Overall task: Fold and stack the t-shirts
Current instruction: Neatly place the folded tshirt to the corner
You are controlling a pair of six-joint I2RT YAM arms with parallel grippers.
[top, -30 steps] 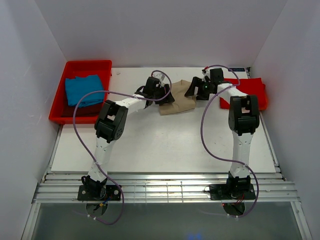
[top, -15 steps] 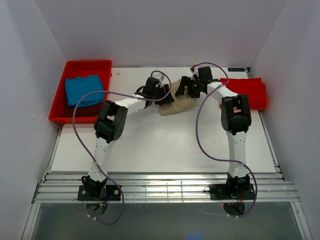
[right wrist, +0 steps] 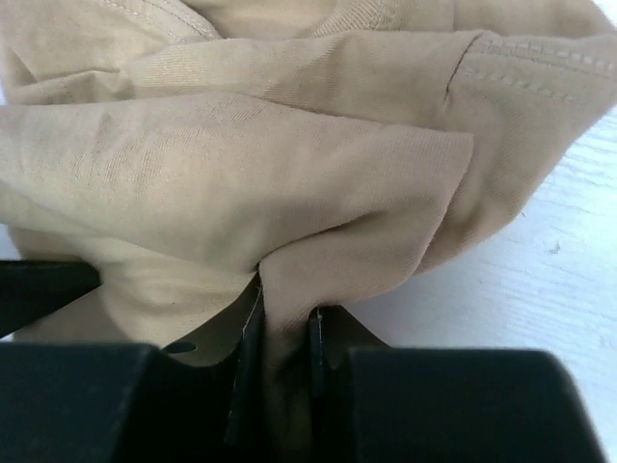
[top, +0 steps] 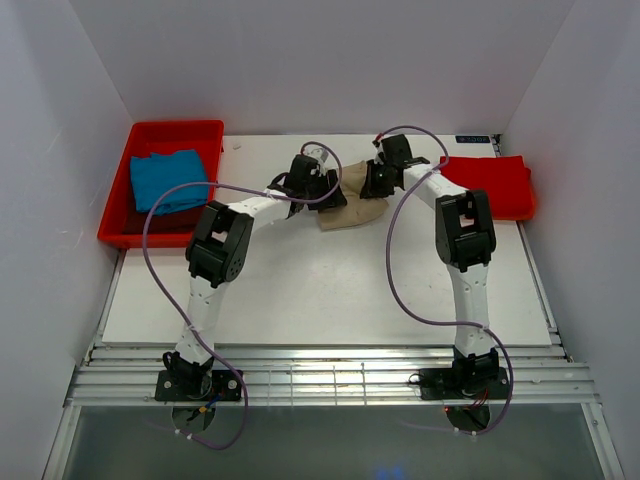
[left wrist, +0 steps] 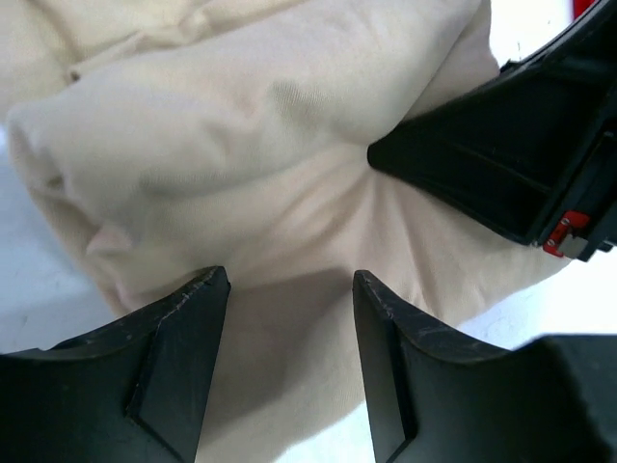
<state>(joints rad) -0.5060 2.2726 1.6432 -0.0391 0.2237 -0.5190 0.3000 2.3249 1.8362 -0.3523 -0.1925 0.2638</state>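
Note:
My right gripper will next move the pinched fold of the tan t-shirt to the right in the top view, over the red cloth, which lies flat and is free for stacking.
The tan t-shirt (top: 352,212) lies folded at the back middle of the table. My left gripper (top: 332,193) rests on its left side. In the left wrist view that gripper (left wrist: 289,289) is open, with flat tan cloth (left wrist: 241,116) lying between its fingers and nothing pinched. My right gripper (top: 373,184) is at the shirt's right edge. In the right wrist view it (right wrist: 284,323) is shut on a raised fold of the tan cloth (right wrist: 289,145). The red t-shirt (top: 495,182) lies at the back right. The blue t-shirt (top: 165,180) lies folded at the back left.
The blue shirt sits in a red plastic tray (top: 175,127) at the table's back left corner. White walls close in the back and both sides. The right gripper's black body (left wrist: 501,164) shows close in front of the left wrist camera.
My right gripper has moved slightly left at the tan shirt's right edge and shut on a fold of it. The left arm has stayed put.

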